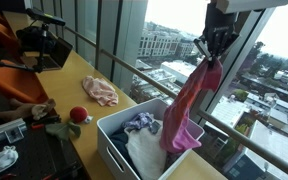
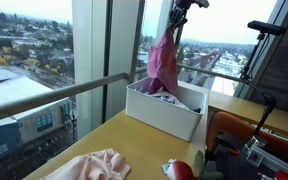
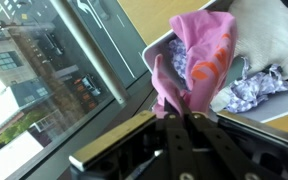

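I will next lower my gripper toward the purple-patterned clothes inside the bin and let go of the top of the pink garment [image 1: 189, 105], because the garment hangs over the bin's far end.
My gripper [image 1: 216, 50] hangs high over the far end of a white bin [image 1: 112, 148], shut on the top of a pink garment [image 1: 189, 105] that dangles from it down to the bin's rim. In the wrist view the pink garment [image 3: 189, 60] with orange print hangs straight from my pinched fingertips [image 3: 162, 100] over the bin [image 3: 156, 45], which holds white and purple-patterned clothes [image 3: 259, 80]. In an exterior view the pink garment [image 2: 164, 62] hangs from the gripper [image 2: 174, 22] above the white bin [image 2: 164, 112].
A light pink cloth [image 1: 100, 92] lies on the wooden table [image 1: 74, 70] beside the bin, with a red ball [image 1: 78, 115] nearer the front. Camera gear and a tripod [image 1: 39, 45] stand at the table's far corner. A window rail [image 2: 44, 95] and glass run right behind the bin.
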### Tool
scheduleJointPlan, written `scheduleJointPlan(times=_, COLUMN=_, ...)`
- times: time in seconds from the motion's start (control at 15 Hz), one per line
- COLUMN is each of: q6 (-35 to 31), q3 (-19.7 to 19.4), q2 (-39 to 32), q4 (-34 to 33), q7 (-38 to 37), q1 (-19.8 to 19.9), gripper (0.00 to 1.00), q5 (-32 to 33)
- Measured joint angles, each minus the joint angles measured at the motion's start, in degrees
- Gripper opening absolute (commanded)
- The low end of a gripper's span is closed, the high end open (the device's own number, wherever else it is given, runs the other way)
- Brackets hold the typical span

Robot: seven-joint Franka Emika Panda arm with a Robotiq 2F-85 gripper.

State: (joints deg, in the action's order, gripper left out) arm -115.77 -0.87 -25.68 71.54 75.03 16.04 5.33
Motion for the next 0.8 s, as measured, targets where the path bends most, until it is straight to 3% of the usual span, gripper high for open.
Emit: scheduleJointPlan(times=0.8, q6=-0.2, q3=0.8, q2=0.4, q4=12.0, q7=0.2, q1=-2.6, gripper=0.01, q5=-0.4)
